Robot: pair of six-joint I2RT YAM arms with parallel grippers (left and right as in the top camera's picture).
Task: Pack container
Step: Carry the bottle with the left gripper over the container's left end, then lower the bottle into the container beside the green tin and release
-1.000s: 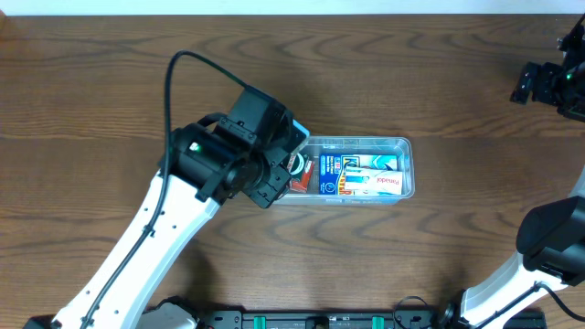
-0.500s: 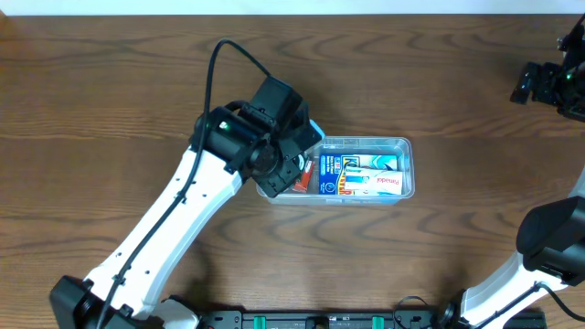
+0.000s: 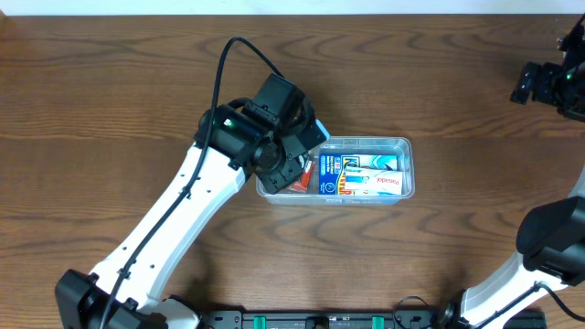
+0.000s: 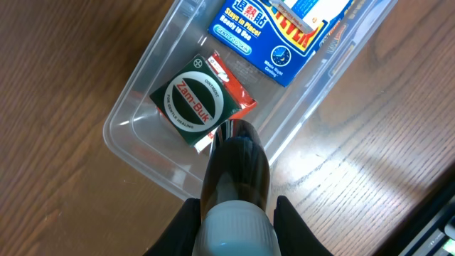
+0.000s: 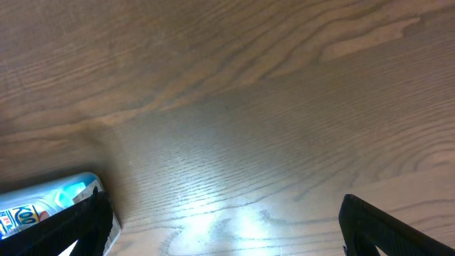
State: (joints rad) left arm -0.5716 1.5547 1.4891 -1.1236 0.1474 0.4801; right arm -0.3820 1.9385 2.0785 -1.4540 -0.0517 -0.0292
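Note:
My left gripper moves down next and releases the dark bottle into the gap between the Zam-Buk packet and the container's near side, where the container's bottom is bare.
The clear plastic container (image 3: pixel 402 144) lies on the wooden table right of centre. It holds a blue box (image 3: pixel 345 173), a white and red box (image 3: pixel 384 184) and, at its left end, a green Zam-Buk box and a red box. My left gripper (image 4: pixel 234 217) is shut on a dark brown bottle with a pale blue cap (image 4: pixel 236 178), held over the container's left end (image 4: pixel 135 153). My right gripper (image 5: pixel 224 224) is open and empty above bare table at the far right (image 3: pixel 548 84).
The container's corner (image 5: pixel 53 206) shows at the lower left of the right wrist view. Black equipment (image 3: pixel 329 320) runs along the table's front edge. The left arm's cable (image 3: pixel 228 64) loops above the table.
My left arm has moved right and slightly back with the bottle, from the container's left edge to over its left end. The right arm has not moved.

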